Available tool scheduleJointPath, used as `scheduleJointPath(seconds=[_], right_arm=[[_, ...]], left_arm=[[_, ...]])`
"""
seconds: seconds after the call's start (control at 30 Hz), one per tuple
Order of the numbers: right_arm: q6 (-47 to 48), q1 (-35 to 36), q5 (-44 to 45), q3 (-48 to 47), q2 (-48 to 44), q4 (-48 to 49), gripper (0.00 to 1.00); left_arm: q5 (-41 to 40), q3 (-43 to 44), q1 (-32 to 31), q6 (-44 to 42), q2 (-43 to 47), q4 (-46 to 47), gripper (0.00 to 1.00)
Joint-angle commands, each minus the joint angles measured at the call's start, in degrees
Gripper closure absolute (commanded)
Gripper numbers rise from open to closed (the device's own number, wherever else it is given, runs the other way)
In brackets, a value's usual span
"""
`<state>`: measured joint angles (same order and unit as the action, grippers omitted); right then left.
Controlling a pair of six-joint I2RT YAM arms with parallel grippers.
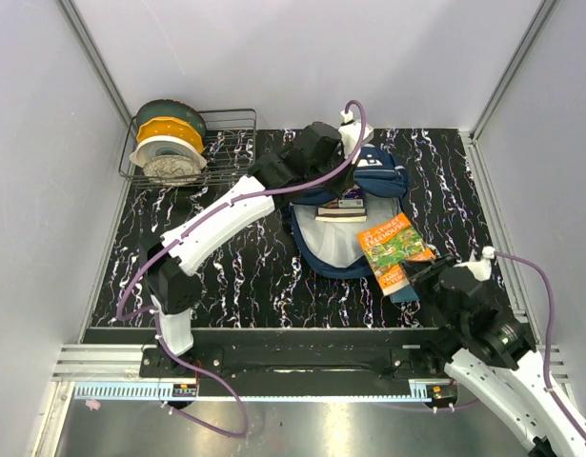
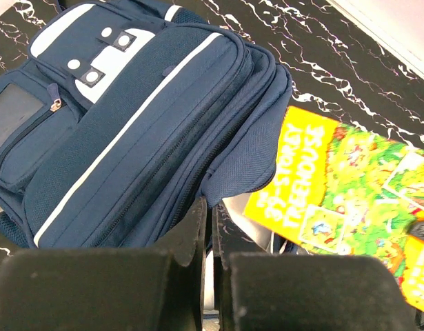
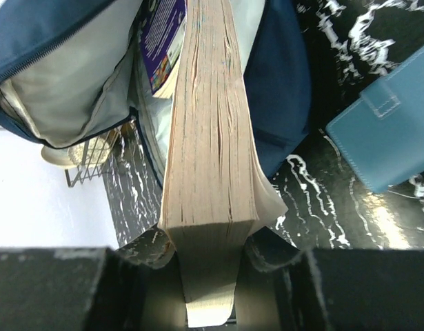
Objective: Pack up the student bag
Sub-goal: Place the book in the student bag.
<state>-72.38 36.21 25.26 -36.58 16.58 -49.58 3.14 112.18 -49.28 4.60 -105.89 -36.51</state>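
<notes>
I will slide the paperback outward with my right gripper next, down into the gap (image 1: 353,194) (image 3: 138,43) beside the purple book, and let go of it, because the left gripper holds that gap open.
The student bag (image 1: 323,249) lies open at mid table, navy with white stripes (image 2: 129,124) and a pale lining (image 3: 74,96). My left gripper (image 1: 338,176) (image 2: 212,207) is shut, pinching the bag's fabric edge at the opening. My right gripper (image 1: 418,274) (image 3: 208,238) is shut on a thick paperback book (image 1: 393,246) with an orange and green cover (image 2: 349,179). The book's page edge (image 3: 212,138) points into the bag's mouth. Another book with a purple cover (image 3: 163,41) sits inside the bag.
A small teal-blue pouch (image 1: 405,291) (image 3: 391,131) lies on the black marbled table just right of the bag, partly under the book. A wire dish rack (image 1: 226,143) with stacked bowls (image 1: 169,138) stands at the back left. Grey walls enclose the table.
</notes>
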Motion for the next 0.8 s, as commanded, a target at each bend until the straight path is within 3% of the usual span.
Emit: scheduleJointPath(seconds=[0.0, 0.53, 0.57, 0.77], right_arm=[[-2.2, -0.1, -4.9, 1.7, 2.6, 18.7, 1.00], [-7.2, -1.1, -5.6, 9.2, 22.6, 49.0, 1.00], [-7.1, -1.4, -6.3, 9.9, 23.9, 55.6, 1.00], [-10.9, -6.7, -12.6, 13.5, 36.0, 74.3, 1.00]], left_arm=[[2.7, 5.8, -0.3, 2.4, 1.8, 6.2, 1.00], [3.4, 9.3, -1.2, 4.5, 2.6, 5.6, 1.00], [3.4, 9.1, -1.2, 4.5, 2.9, 5.6, 1.00], [3.1, 8.5, -1.3, 4.5, 3.8, 5.5, 1.00]])
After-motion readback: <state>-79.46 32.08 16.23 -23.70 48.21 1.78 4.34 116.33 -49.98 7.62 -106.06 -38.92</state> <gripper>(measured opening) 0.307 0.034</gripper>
